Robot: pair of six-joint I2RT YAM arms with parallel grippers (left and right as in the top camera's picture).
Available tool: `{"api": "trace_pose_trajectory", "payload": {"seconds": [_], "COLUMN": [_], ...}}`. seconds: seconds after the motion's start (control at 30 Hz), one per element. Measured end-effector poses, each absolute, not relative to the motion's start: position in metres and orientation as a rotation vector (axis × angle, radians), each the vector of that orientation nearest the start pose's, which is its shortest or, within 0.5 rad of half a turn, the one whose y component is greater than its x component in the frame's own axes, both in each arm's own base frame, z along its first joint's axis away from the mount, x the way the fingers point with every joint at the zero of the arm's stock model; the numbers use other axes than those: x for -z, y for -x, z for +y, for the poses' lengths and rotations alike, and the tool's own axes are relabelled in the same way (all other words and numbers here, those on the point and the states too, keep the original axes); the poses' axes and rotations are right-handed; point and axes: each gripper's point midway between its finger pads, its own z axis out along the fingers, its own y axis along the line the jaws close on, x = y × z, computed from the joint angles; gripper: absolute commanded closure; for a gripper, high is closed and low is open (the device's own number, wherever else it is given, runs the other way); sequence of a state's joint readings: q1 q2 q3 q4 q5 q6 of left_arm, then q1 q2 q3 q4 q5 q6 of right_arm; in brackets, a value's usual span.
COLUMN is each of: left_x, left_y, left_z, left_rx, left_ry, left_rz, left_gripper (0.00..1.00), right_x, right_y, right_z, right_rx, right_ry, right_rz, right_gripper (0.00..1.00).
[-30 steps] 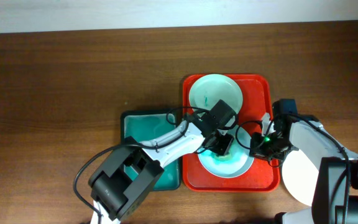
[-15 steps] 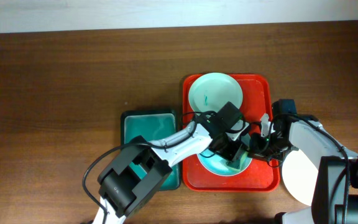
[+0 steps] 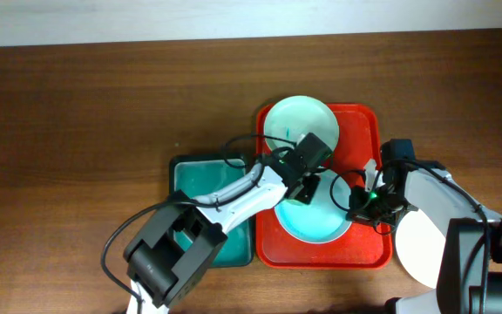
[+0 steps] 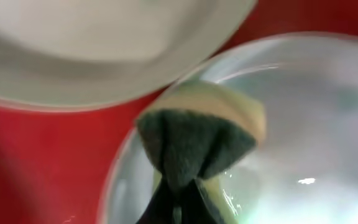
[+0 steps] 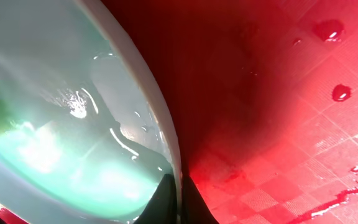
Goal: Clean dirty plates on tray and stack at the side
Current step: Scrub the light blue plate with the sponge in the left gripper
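Observation:
My left gripper will next wipe back along the near plate's rim (image 5: 160, 134) and then release the sponge over the dark green tray, because that tray has room.
The red tray (image 3: 364, 131) holds two white plates. The far plate (image 3: 301, 128) has a small teal smear. The near plate (image 3: 316, 220) is wet and glossy. My left gripper (image 3: 306, 190) is shut on a sponge (image 4: 197, 140), yellow with a dark green scrub face, pressed on the near plate's far-left edge (image 4: 303, 124). My right gripper (image 3: 356, 208) is shut on the near plate's right rim (image 5: 160, 134), one finger on each side, tray floor (image 5: 278, 124) beside it. A third plate (image 3: 421, 249) lies on the table right of the tray.
A dark green tray (image 3: 203, 179) sits left of the red tray, partly under my left arm. Water drops dot the red tray floor (image 5: 328, 30). Brown wooden table (image 3: 103, 113) spreads to the left and back.
My left gripper has swept the sponge across the near plate, first to its lower right, then back to its upper left edge. The right gripper has kept hold of the rim.

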State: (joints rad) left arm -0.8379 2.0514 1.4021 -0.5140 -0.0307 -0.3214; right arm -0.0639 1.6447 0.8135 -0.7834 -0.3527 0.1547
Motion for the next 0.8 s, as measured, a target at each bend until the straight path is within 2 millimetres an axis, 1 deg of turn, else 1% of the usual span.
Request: {"api": "trace_pose_trajectory", "payload": {"seconds": [0.03,0.07,0.1,0.13,0.2,0.3,0.33,0.37,0.43,0.47,0.5,0.53,0.57,0.63,0.67,0.7,0.77,0.8], "left_x": [-0.025,-0.026,-0.021,-0.017,-0.018,-0.018,-0.018,-0.017,-0.011,-0.008,-0.009,-0.009,-0.011,-0.015,-0.016,-0.017,-0.021,-0.028], "left_y": [-0.316,-0.309,-0.301,-0.296,-0.284,-0.252,-0.243,-0.239,-0.24,-0.244,-0.248,-0.254,-0.263,-0.289,-0.295,-0.298,-0.297,-0.294], "left_z": [-0.361,-0.378,-0.388,-0.392,-0.4,-0.415,-0.417,-0.413,-0.396,-0.382,-0.361,-0.346,-0.33,-0.295,-0.292,-0.29,-0.287,-0.284], "left_rx": [0.392,0.533,0.619,0.673,0.802,0.943,0.979,0.971,0.879,0.773,0.619,0.487,0.341,0.034,-0.024,-0.064,-0.095,-0.095], "left_ry": [-0.683,-0.675,-0.683,-0.687,-0.719,-0.843,-0.88,-0.894,-0.871,-0.827,-0.784,-0.751,-0.714,-0.642,-0.634,-0.638,-0.641,-0.642], "left_rz": [2.681,2.689,2.71,2.729,2.76,2.783,2.793,2.816,2.882,2.936,2.975,2.982,2.968,2.886,2.852,2.828,2.818,2.823], "left_gripper": [1.0,1.0,1.0,1.0,1.0,1.0,1.0,1.0,1.0,1.0,1.0,1.0,1.0,1.0,1.0,1.0,1.0,1.0], "right_x": [-0.001,-0.001,-0.001,-0.001,-0.001,-0.001,-0.001,-0.001,-0.001,-0.001,-0.001,-0.001,-0.001,-0.001,-0.001,-0.001,-0.001,-0.001], "right_y": [-0.242,-0.242,-0.242,-0.242,-0.242,-0.242,-0.241,-0.241,-0.241,-0.242,-0.242,-0.242,-0.242,-0.242,-0.242,-0.242,-0.242,-0.242], "right_z": [0.044,0.044,0.044,0.043,0.043,0.044,0.044,0.043,0.044,0.044,0.045,0.045,0.045,0.045,0.046,0.047,0.049,0.049], "right_rx": [-0.557,-0.557,-0.554,-0.553,-0.553,-0.553,-0.553,-0.553,-0.554,-0.56,-0.566,-0.565,-0.565,-0.568,-0.578,-0.587,-0.597,-0.597], "right_ry": [-0.355,-0.354,-0.352,-0.349,-0.347,-0.347,-0.348,-0.346,-0.343,-0.342,-0.342,-0.342,-0.341,-0.342,-0.34,-0.342,-0.34,-0.34], "right_rz": [3.132,3.132,3.132,3.134,3.134,3.134,3.134,3.134,3.134,3.132,3.131,3.131,3.131,3.131,3.131,3.13,3.128,3.129], "right_gripper": [0.96,0.96,0.96,0.96,0.96,0.96,0.96,0.96,0.96,0.96,0.96,0.96,0.96,0.96,0.96,0.96,0.96,0.96]}}
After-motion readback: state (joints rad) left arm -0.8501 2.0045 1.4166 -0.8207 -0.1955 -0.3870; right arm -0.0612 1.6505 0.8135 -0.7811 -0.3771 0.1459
